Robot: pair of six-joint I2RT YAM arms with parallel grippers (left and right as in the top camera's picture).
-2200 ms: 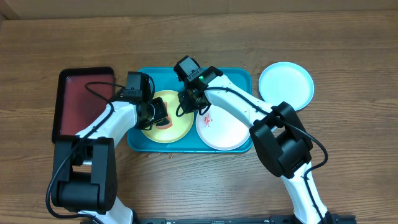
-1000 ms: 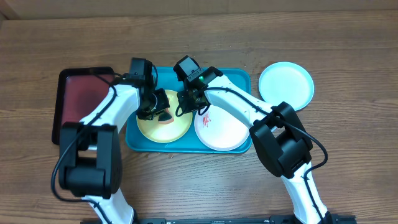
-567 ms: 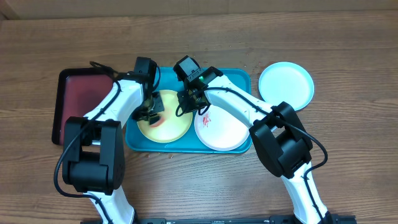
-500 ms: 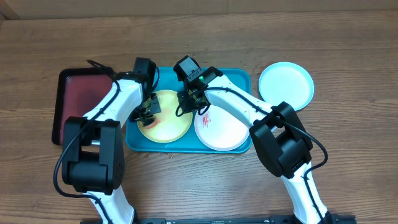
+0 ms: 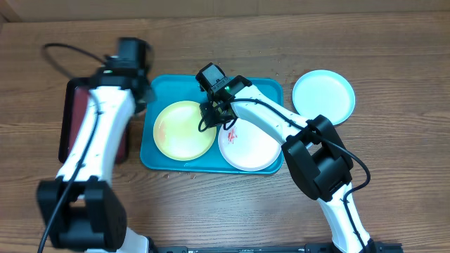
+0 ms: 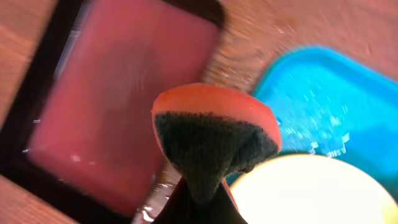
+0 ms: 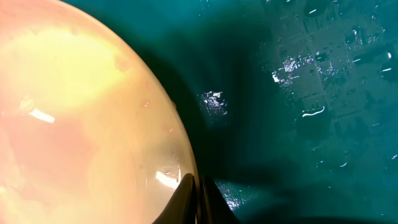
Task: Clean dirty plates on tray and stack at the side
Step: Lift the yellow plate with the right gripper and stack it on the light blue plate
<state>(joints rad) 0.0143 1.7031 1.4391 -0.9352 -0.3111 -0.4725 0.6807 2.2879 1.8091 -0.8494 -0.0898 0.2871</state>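
The dark red tray's bottom is below and left of my left gripper in the overhead view. I will carry the sponge [image 6: 214, 134] over, lower and release it next.
The yellow-green plate [image 5: 184, 130] lies in the left half of the turquoise tray [image 5: 264, 88]; it also shows in the left wrist view [image 6: 311, 193] and the right wrist view [image 7: 81, 124]. The white plate [image 5: 249, 144] with red smears lies beside it in the tray. The light blue plate [image 5: 323, 95] sits on the table to the right of the tray. My right gripper [image 5: 214, 112] is shut on the yellow-green plate's rim [image 7: 198, 186]. My left gripper [image 5: 140, 95] is shut on an orange and dark sponge [image 6: 214, 134], held in the air over the gap between the two trays.
A dark red tray [image 5: 88, 116] lies on the wooden table left of the turquoise tray; it also shows in the left wrist view [image 6: 118, 93]. The turquoise tray's floor is wet with droplets [image 7: 311, 81].
My left gripper has lifted the sponge off the yellow-green plate and swung up and left towards the dark red tray. The right gripper has stayed on the plate's rim.
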